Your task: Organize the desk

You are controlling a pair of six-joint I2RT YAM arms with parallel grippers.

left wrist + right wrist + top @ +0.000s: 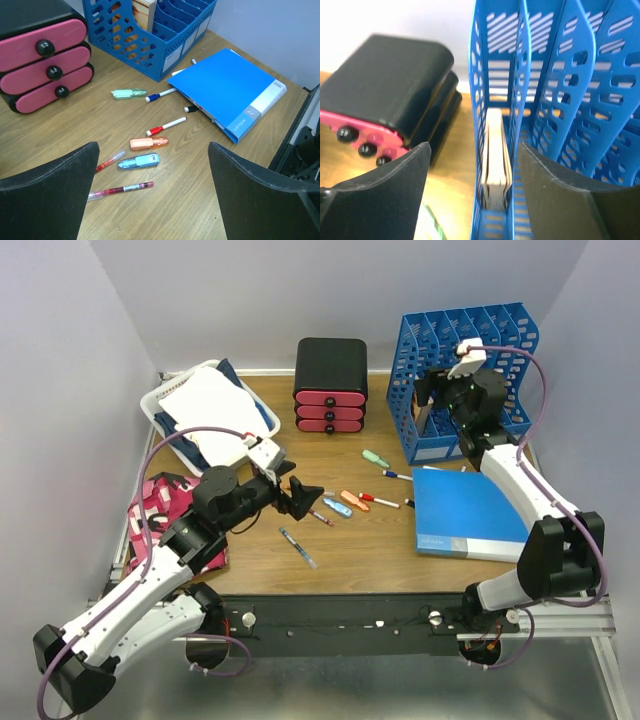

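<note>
The blue binder lies flat over a marker, so I need to lower my left gripper to the right in the top view, onto the edge of the binder that faces the pens.
The desk [370, 550] is brown wood grain. Several pens and highlighters lie loose at its middle: a green highlighter [375, 458], an orange one [149, 143], a blue one [139, 161], a red-capped marker [166, 126] and a red pen [122, 189]. My left gripper [300, 498] is open and empty, hovering just left of them; in the left wrist view [152, 150] they lie ahead of its jaws. My right gripper [432, 400] is open and empty at the blue file rack [465, 370]. Its jaws [474, 146] straddle the leftmost slot, where a cream book [497, 160] stands.
A blue binder [468, 512] lies flat at the right front, over a marker. A black drawer unit [331, 385] with pink drawers stands at the back centre. A white basket [205, 410] of folded clothes sits at the back left, with a pink patterned item [165, 505] before it.
</note>
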